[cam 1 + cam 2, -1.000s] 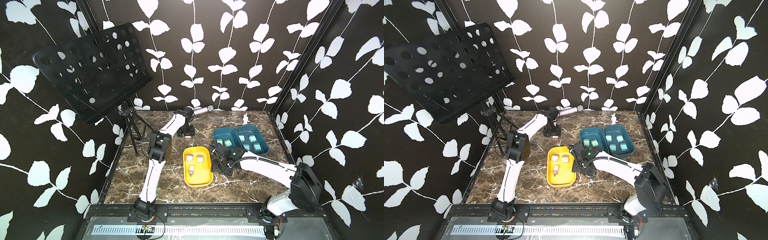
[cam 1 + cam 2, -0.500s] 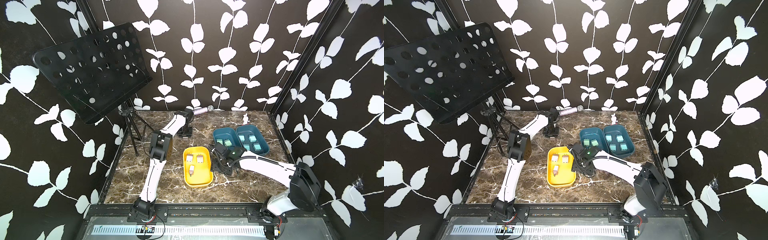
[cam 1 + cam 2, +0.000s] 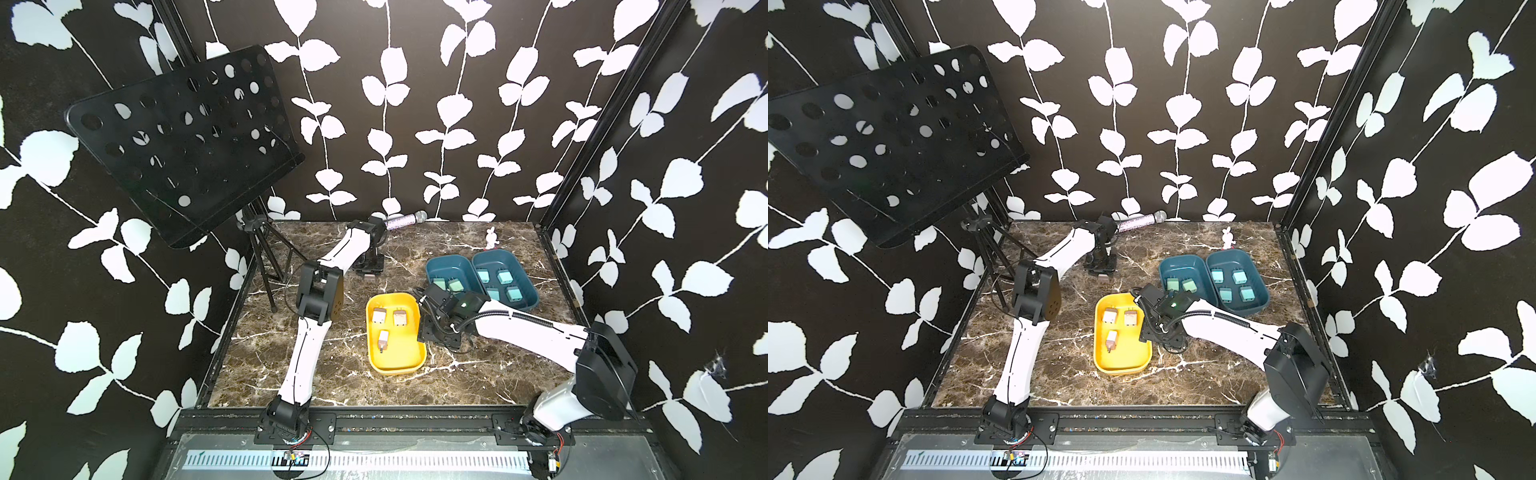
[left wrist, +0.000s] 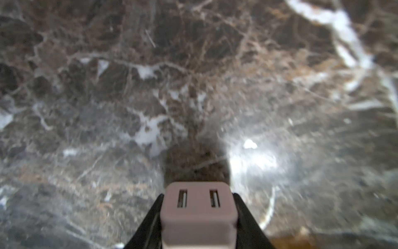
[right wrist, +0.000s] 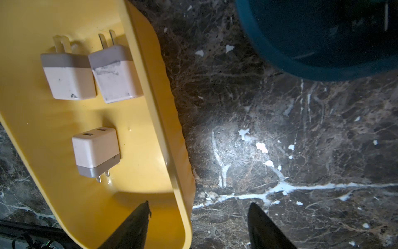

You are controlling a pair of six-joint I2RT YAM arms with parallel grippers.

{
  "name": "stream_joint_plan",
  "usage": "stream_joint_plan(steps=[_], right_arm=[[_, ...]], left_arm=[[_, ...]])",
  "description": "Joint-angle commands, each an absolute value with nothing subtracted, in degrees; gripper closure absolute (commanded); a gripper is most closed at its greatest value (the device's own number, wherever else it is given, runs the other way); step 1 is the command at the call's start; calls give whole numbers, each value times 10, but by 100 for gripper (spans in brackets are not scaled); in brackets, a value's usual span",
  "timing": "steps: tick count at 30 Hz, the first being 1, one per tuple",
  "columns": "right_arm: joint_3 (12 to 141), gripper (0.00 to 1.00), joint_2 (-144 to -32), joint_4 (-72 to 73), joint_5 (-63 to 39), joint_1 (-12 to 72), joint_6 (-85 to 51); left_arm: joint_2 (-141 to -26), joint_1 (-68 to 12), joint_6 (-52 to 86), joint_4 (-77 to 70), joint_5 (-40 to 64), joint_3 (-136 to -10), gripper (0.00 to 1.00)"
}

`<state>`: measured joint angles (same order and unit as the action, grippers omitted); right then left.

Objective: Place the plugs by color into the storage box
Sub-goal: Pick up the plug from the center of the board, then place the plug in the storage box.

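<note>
The yellow tray's bare bottom is back from my left gripper. I need to lift my left gripper back over it next, then lower it to release the plug beside matching ones.
At the back of the marble table, my left gripper (image 3: 368, 272) (image 4: 198, 215) is shut on a pinkish-beige plug (image 4: 198, 211) and holds it low over the surface, socket face towards the camera. A yellow tray (image 3: 395, 365) (image 5: 150, 90) holds three more pinkish-beige plugs (image 3: 382, 338) (image 5: 95, 151). Behind it, one blue tray (image 3: 432, 266) holds two teal-green plugs (image 3: 455, 285). The adjoining blue tray (image 3: 528, 299) holds several light-blue plugs (image 3: 505, 276). My right gripper (image 3: 432, 330) (image 5: 199, 207) is open and empty, its jaws straddling the yellow tray's right rim.
A black perforated music stand (image 3: 183, 141) on tripod legs (image 3: 266, 266) stands at the back left. A microphone (image 3: 405, 219) lies along the back wall. A small white rabbit toy (image 3: 491, 237) stands behind the blue trays. Patterned walls close three sides.
My left gripper has closed on the pinkish-beige plug at the back of the table. The right arm has hardly moved.
</note>
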<state>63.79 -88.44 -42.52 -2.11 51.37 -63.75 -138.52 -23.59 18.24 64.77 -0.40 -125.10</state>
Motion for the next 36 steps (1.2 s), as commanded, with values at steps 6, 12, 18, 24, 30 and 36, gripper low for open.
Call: stream_joint_plan(steps=[6,12,18,24,30,36], right_arm=[[642,29,-896,-415,-5,518,-650],[640,29,-893,-414,2,517,-649],[624,29,-870,-411,11,507,-653],[586,29,-825,-405,12,476,-654],[552,29,-779,-410,8,436,-646],[552,29,-757,-437,11,416,-629]], left_arm=[[-1209,-244,210,652,38,-1147,63],[-1142,-274,244,660,71,-1093,62],[-1067,-331,291,631,118,-992,61],[-1000,-393,327,607,140,-894,61],[-973,-447,340,576,156,-817,60],[-989,-471,315,540,170,-769,59]])
